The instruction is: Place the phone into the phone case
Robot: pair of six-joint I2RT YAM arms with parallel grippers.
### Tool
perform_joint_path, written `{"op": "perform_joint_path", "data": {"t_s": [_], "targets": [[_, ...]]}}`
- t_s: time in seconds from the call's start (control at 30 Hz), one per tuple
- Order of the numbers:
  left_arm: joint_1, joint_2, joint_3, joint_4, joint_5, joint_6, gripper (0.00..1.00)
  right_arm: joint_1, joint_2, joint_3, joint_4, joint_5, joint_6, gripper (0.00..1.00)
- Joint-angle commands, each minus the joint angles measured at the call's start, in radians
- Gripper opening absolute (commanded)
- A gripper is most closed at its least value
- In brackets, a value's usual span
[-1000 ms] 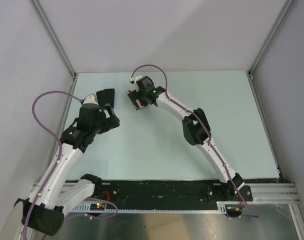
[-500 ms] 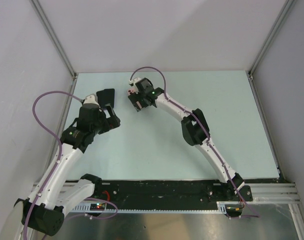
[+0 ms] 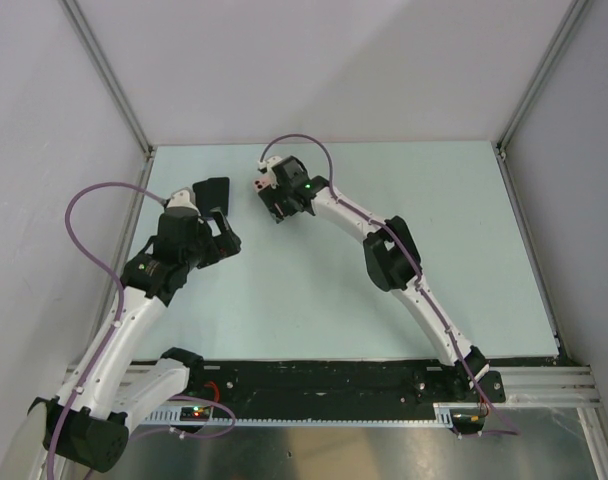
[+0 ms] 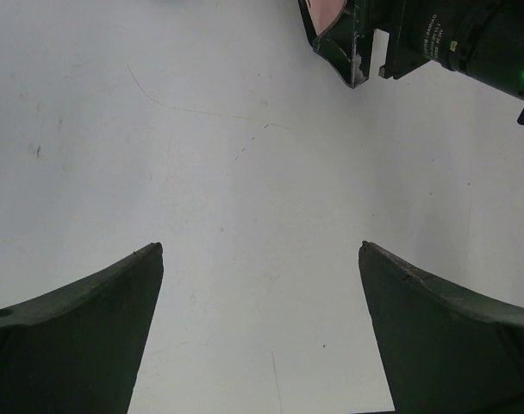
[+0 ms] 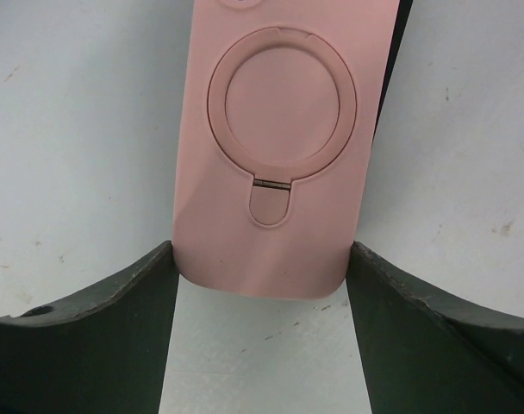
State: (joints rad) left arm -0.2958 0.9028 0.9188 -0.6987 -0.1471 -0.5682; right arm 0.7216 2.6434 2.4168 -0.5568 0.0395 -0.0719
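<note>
The back of the case faces up, so the robot's right gripper will next lift and move back and to the right in the top view, flipping the case [image 5: 279, 147], then release it on the bare table.
The pink phone case [image 5: 279, 147] lies back up on the table, its round ring holder showing. My right gripper [image 5: 262, 250] has it between its jaws, and both fingertips touch the case's lower corners. A thin dark strip [image 5: 389, 60] runs along the case's right side; I cannot tell whether that is the phone. From above, the right gripper [image 3: 271, 198] sits at the far middle-left, with a bit of pink [image 3: 259, 184] beside it. My left gripper [image 3: 222, 215] hangs open over bare table just to its left, holding nothing [image 4: 260, 250].
The pale table [image 3: 370, 301] is boxed in by white walls with metal posts [image 3: 109, 80] at the back corners. The left wrist view catches the right wrist [image 4: 469, 43] and the case's edge [image 4: 327, 13] at its top right. A purple cable [image 3: 304, 140] loops above the right wrist.
The right gripper's jaws have narrowed from wide open until they meet the case's sides, and it has edged slightly away from the far wall. The left arm has not moved.
</note>
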Motion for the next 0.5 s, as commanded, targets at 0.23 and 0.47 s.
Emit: {"op": "perform_joint_path", "data": {"t_s": [0.23, 0.47], "targets": [[0.009, -0.029, 0.006, 0.01, 0.02, -0.019, 0.99, -0.063, -0.178, -0.04, 0.046, -0.25, 0.145, 0.63], [0.009, -0.029, 0.004, 0.01, 0.021, -0.024, 0.98, -0.107, -0.241, -0.104, 0.099, -0.366, 0.279, 0.61]]}}
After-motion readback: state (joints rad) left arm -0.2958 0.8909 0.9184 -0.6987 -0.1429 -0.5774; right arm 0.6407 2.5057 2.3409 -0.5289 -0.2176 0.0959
